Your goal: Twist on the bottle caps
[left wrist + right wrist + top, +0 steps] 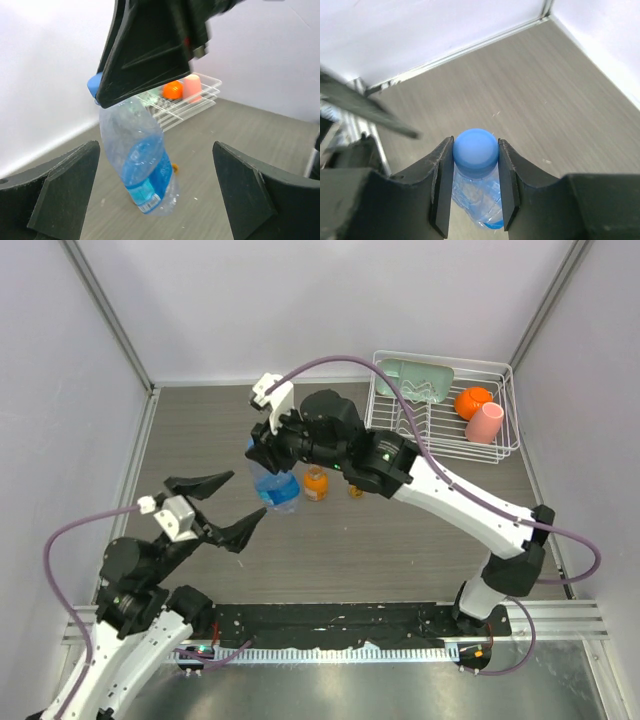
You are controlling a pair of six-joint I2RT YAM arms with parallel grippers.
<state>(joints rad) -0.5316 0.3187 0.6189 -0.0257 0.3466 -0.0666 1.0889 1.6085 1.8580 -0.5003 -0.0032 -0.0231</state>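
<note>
My right gripper will move the capped bottle down and to the left in the top view, onto empty table, because the bottle is hanging tilted from its cap.
The taller clear bottle (277, 487) with its blue label leans over near the middle of the table. The blue cap (475, 146) sits on its neck, and my right gripper (475, 150) is shut on that cap from above. In the left wrist view the bottle (142, 165) hangs tilted under the right gripper's fingers (145, 55), with the blue cap (93, 85) peeking out. My left gripper (222, 508) stands wide open just left of the bottle, touching nothing. The squat orange bottle (316, 483) stands right of the clear one, beside a small amber cap (355, 490).
A white wire rack (445, 405) at the back right holds an orange cup (472, 400), a pink cup (485, 423) and a pale green item (415, 380). Grey walls close in the table on three sides.
</note>
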